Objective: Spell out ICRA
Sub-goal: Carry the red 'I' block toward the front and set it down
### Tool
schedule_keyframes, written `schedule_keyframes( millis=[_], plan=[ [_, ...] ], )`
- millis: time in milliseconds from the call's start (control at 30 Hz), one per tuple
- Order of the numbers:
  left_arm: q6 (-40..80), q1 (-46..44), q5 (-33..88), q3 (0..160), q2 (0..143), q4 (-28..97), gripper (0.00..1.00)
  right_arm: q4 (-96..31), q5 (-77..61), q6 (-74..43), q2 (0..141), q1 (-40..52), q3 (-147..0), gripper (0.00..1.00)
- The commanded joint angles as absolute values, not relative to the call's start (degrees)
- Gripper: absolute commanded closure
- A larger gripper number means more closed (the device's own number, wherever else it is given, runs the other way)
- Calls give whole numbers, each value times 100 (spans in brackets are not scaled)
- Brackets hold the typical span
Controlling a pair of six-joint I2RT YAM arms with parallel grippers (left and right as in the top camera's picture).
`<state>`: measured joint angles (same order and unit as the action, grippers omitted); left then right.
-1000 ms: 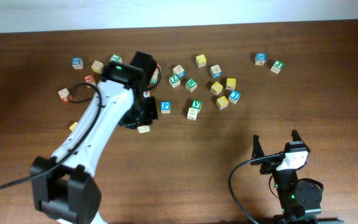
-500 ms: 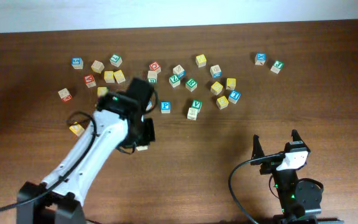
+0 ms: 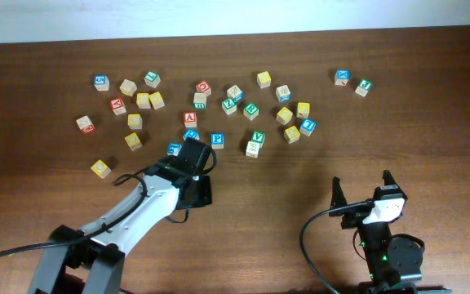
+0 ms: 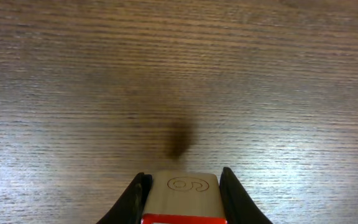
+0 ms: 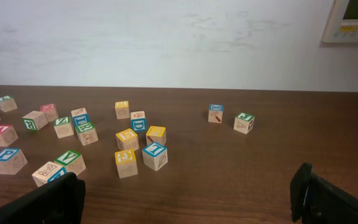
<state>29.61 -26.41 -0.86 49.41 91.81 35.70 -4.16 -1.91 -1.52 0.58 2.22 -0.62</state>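
The left gripper brings the small wooden cube down next, slightly to the right in the overhead view, and releases it, since it still hangs above bare wood.
In the left wrist view my left gripper (image 4: 184,190) is shut on a small wooden cube (image 4: 185,185) with a red-framed face. That face is turned away, so its letter is hidden. The cube hangs low over bare wood. From overhead the left gripper (image 3: 199,190) sits in front of the scattered cubes, with the held cube hidden under it. A red-framed A cube (image 3: 190,118) lies in the scatter. Letters on the yellow and green cubes are too small to read. My right gripper (image 3: 361,181) stands open and empty at the front right, its jaws (image 5: 188,199) wide apart.
Several lettered cubes are scattered across the far half of the table, among them a blue P (image 3: 217,140) and a green cube (image 3: 258,136). Two cubes (image 3: 353,82) lie apart at the far right. A yellow cube (image 3: 100,168) lies alone at the left.
My left arm has drawn back from the scatter toward the table's front with the cube in its grip, uncovering the A cube and its neighbours. The right arm has not moved.
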Motion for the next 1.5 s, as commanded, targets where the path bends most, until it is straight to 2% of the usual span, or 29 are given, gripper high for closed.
schedule_keyframes(
  millis=[0,167,433,500,633,800,1100,1267,1400,1467],
  plan=[
    [3081,-2766,-126,4910,9181,3656,79,-447,-165,-191,19,185,-32,2],
    [3673,-2934,-128,4908,9203,3651,79,-447,-165,-191,19,185,-32,2],
    [3667,-3002,-123,4899,9229,3542,78,-447,-165,-191,19,185,-32,2],
    [3669,-3002,-123,4899,9229,3492,73,-447,-165,-191,19,185,-32,2],
    [3671,-3002,-121,4899,9271,3492,73,-447,-165,-191,19,185,-32,2],
    [3667,-3002,58,4899,9570,3448,77,-447,-165,-191,19,185,-32,2],
    [3465,-3000,64,4899,9677,3083,75,-447,-165,-191,19,185,-32,2],
    [3417,-3000,64,4899,9677,3030,65,-447,-165,-191,19,185,-32,2],
    [3420,-3000,69,4901,9675,3030,64,-447,-165,-191,19,185,-32,1],
    [3420,-2985,69,4921,9675,3072,60,-447,-165,-191,19,185,-32,2]
  ],
)
